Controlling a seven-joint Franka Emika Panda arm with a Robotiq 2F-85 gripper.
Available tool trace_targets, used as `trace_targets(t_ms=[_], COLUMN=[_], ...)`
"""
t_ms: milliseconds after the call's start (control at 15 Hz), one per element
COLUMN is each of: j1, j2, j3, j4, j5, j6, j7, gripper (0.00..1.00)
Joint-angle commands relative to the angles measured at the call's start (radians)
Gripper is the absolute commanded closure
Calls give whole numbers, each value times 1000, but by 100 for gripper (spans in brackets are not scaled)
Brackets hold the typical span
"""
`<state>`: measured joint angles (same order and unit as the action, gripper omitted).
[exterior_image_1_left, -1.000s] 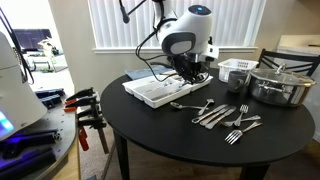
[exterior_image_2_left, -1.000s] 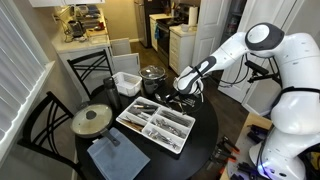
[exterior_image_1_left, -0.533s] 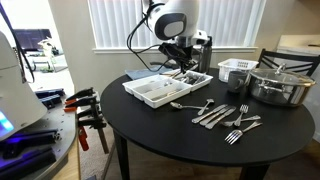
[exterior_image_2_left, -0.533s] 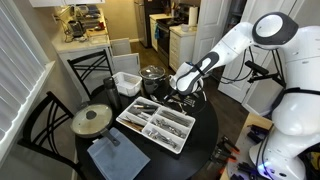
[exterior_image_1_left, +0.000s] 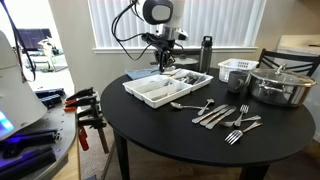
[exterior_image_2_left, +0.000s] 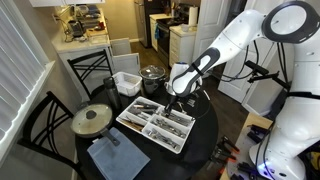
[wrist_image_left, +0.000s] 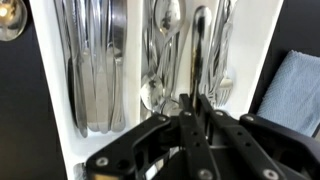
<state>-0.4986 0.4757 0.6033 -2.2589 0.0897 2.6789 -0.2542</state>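
Observation:
The gripper goes left in the wrist view and down next, then releases the utensil (wrist_image_left: 198, 50) in the tray's section of spoons, as that section lies there.
My gripper (wrist_image_left: 197, 100) is shut on a slim metal utensil (wrist_image_left: 198, 50), whose handle runs up the wrist view over the tray. The utensil's working end is hidden by the jaws. Below lies a white cutlery tray (wrist_image_left: 50, 90) with knives (wrist_image_left: 90, 70) in one compartment and spoons (wrist_image_left: 160, 50) in the one beside it. In both exterior views the gripper (exterior_image_1_left: 165, 62) (exterior_image_2_left: 176, 97) hangs just above the tray (exterior_image_1_left: 135, 92) (exterior_image_2_left: 122, 122) on the round black table (exterior_image_1_left: 170, 135). Several loose forks and spoons (exterior_image_1_left: 225, 115) lie on the table beside the tray.
A steel pot (exterior_image_1_left: 280, 85), a white basket (exterior_image_1_left: 235, 72) and a dark bottle (exterior_image_1_left: 206, 52) stand at the table's back. A lidded pan (exterior_image_2_left: 92, 120) and a blue cloth (exterior_image_2_left: 110, 155) lie near the tray's other end. Chairs ring the table.
The arm has risen a little and shifted over the tray, carrying the utensil. The jaws have stayed shut.

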Motion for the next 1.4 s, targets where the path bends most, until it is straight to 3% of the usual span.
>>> trace_targets(t_ms=[0,267,600,1000,1333], j1=[217,398,511,547,516], j2=[-110,-104,-32,56,102], j3=[-195,-359,-450,-485,-455], j4=[-21,0,32,76,92], j5=[46,17,-5,-26,8], j6=[-126,-229,-258,-195,-53], j7=[88,164,182,151,107], gripper=[97,97,97,97,97])
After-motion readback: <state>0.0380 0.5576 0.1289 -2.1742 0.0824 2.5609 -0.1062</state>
